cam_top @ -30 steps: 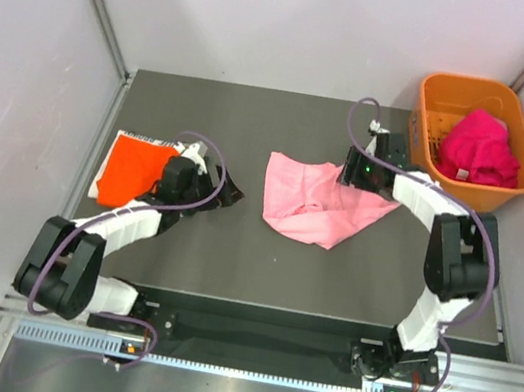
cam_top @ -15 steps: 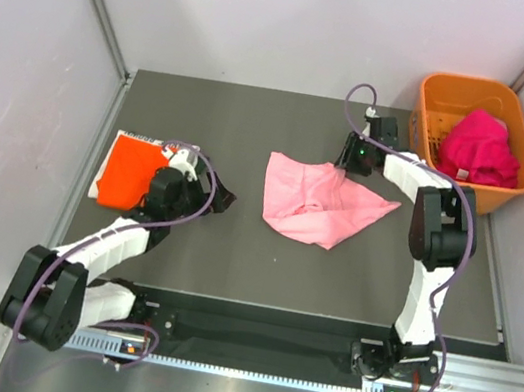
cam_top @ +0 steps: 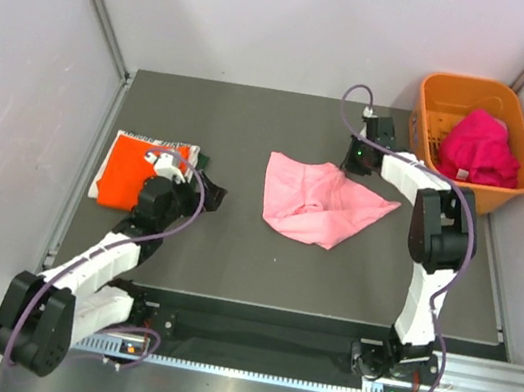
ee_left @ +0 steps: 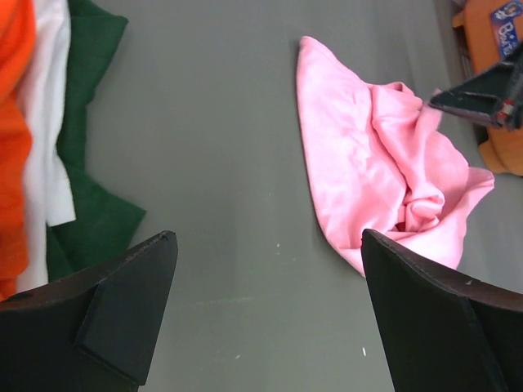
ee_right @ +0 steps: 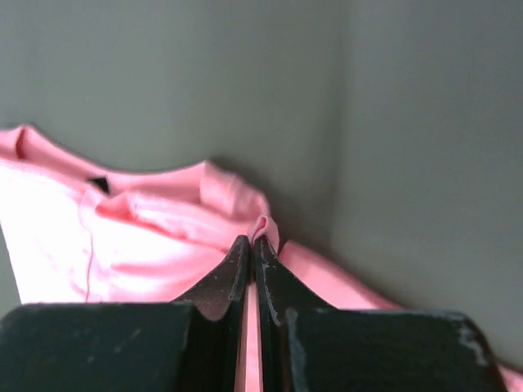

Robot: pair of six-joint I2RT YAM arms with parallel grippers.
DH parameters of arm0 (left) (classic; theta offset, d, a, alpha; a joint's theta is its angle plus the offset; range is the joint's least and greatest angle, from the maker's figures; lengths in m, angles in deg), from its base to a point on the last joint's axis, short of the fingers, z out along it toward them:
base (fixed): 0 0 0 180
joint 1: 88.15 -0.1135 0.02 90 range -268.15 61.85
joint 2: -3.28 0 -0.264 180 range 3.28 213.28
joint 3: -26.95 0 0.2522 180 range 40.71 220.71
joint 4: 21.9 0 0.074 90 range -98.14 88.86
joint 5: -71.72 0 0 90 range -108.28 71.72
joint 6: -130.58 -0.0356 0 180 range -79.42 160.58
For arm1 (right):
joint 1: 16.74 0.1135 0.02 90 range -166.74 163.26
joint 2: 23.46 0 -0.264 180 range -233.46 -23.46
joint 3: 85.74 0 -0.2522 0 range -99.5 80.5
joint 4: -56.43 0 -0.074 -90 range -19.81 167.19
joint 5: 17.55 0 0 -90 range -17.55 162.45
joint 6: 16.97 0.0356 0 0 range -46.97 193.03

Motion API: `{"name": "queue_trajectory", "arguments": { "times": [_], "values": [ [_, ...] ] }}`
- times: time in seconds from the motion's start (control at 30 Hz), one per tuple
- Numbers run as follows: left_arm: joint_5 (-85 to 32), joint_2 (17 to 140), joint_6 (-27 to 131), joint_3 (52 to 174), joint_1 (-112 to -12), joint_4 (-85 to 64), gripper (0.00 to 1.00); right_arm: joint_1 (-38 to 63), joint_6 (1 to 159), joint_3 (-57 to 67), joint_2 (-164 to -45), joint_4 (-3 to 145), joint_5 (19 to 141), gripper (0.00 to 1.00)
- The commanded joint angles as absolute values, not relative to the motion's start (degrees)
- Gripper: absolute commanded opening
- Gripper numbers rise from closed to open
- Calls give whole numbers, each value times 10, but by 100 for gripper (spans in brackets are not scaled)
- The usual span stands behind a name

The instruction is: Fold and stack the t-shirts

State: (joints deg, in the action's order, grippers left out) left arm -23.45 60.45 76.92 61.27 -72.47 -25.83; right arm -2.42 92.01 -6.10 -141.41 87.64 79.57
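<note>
My right gripper is already pinching the pink shirt. Next I need to move my left gripper to the right in the top view, then down onto the pink shirt's rumpled near fold.
A crumpled light pink t-shirt (cam_top: 321,205) lies mid-table, also in the left wrist view (ee_left: 372,175). My right gripper (cam_top: 346,166) sits at its far right edge, shut on a small raised fold of the pink cloth (ee_right: 265,229); the jaws (ee_right: 253,242) meet with fabric between them. My left gripper (cam_top: 210,192) hovers open over bare table (ee_left: 268,245), left of the pink shirt, holding nothing. At the left lies a stack with a bright orange t-shirt (cam_top: 129,171) on top, and white (ee_left: 45,122) and dark green (ee_left: 90,163) shirts beneath. A magenta t-shirt lies in the basket.
The orange plastic basket (cam_top: 441,91) stands at the table's back right corner, close behind the right arm. Grey walls enclose the table on the left, back and right. The arm bases sit on a rail at the near edge.
The right gripper has moved to the pink shirt's far edge and closed on a fold. The left arm has drawn back a little toward the near left, still open.
</note>
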Motion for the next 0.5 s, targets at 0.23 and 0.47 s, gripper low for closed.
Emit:
{"name": "queue_trajectory", "arguments": {
  "times": [0.23, 0.47],
  "values": [
    [-229, 604, 766, 612, -728, -285, 99, 88, 817, -70, -1189, 925, 701, 0],
    [-332, 613, 742, 600, -723, -347, 99, 85, 826, -97, -1015, 1002, 644, 0]
  ]
}}
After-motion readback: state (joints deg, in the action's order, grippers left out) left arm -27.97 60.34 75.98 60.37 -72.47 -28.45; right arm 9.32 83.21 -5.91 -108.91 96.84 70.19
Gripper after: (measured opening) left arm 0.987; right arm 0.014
